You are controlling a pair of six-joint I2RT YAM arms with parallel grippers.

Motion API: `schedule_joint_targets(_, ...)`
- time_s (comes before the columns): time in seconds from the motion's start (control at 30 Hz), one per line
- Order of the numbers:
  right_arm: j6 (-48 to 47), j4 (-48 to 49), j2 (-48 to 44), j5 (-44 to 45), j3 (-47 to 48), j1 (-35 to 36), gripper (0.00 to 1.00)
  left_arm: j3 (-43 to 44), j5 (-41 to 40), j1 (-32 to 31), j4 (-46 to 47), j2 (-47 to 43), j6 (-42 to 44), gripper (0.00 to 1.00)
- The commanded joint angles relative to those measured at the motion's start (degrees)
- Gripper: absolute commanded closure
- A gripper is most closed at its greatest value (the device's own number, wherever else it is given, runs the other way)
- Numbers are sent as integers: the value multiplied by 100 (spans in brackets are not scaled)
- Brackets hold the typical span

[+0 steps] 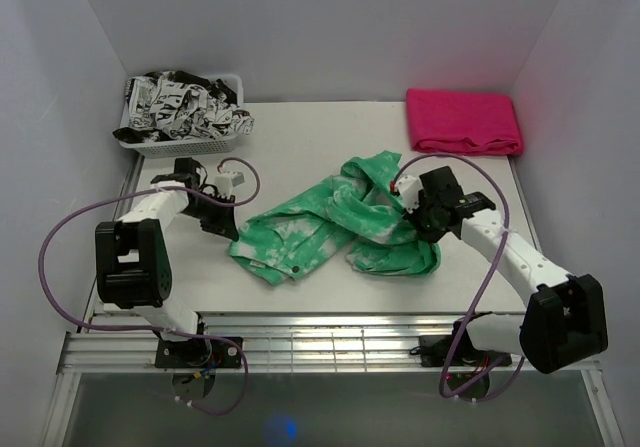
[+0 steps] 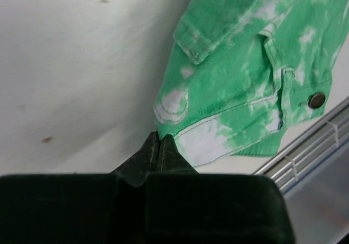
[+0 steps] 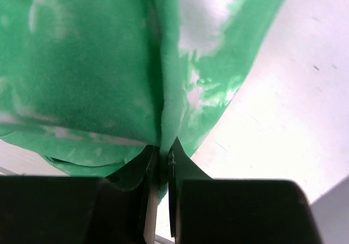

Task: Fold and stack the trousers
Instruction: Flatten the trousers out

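Note:
The right gripper draws the trousers' fold to the right in the top view next, over the bare tabletop, and releases it, because the trousers [image 1: 335, 225] lie crumpled.
Green and white tie-dye trousers [image 1: 335, 225] lie crumpled in the middle of the table. My left gripper [image 1: 228, 231] is shut on the waistband corner at their left end; in the left wrist view the jaws [image 2: 158, 140] pinch the cloth edge, with the waistband and metal button [image 2: 316, 99] to the right. My right gripper [image 1: 418, 229] is shut on a fold of the trousers at their right end; in the right wrist view the green cloth [image 3: 109, 64] runs between the jaws [image 3: 162, 150]. A folded pink garment [image 1: 463, 120] lies at the back right.
A white basket [image 1: 180, 143] of black-and-white clothes [image 1: 185, 107] stands at the back left. White walls close in the table on three sides. A slatted metal rail [image 1: 330, 342] runs along the near edge, also in the left wrist view [image 2: 313, 146].

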Motion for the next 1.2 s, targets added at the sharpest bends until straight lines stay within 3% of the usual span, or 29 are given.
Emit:
schedule_joint_targets(0.0, -617, -249, -399, 129, -79, -704, 92, 611, -609, 432, 270, -97, 280, 100)
schedule_joint_targets(0.17, -1189, -565, -558, -11, -203, -1345, 92, 893, -1218, 740, 174, -220, 1422, 100)
schedule_joint_targets(0.4, -2137, -1233, -549, -283, 34, -2206, 92, 270, -1807, 898, 947, -1441, 3137, 100)
schedule_joint_targets(0.57, -3270, -1690, -558, -494, 192, -3191, 92, 418, -914, 1539, 852, -1846, 3410, 100)
schedule_joint_targets(0.7, -3246, -1981, -76, -1177, 709, -3201, 92, 427, -106, 1540, 421, -1891, 3691, 100)
schedule_joint_targets(0.73, -2846, -1999, 926, -1493, 1338, -3140, 91, 680, 37, 1383, 2, -1525, 3613, 100)
schedule_joint_targets(0.8, -2589, -1920, 1136, -1558, 1544, -3105, 89, 874, 82, 1373, -37, -1260, 3343, 100)
schedule_joint_targets(0.9, -2227, -1928, 1892, -1777, 2423, -2973, 80, 1358, 65, 1373, -134, -628, 2919, 100)
schedule_joint_targets(0.97, -1981, -1981, 2289, -1840, 3056, -2859, 61, 1604, 38, 1373, -291, -319, 2620, 100)
schedule_joint_targets(1.0, -1928, -2094, 2411, -1892, 3232, -2850, 47, 1823, 38, 1382, -353, -47, 2567, 100)
schedule_joint_targets(1.1, -1866, -2139, 2343, -1613, 3611, -2858, 20, 2087, -6, 1373, -450, 279, 2312, 100)
schedule_joint_targets(1.17, -1822, -2113, 2185, -1383, 3542, -2884, 15, 2185, -93, 1382, -433, 403, 2102, 100)
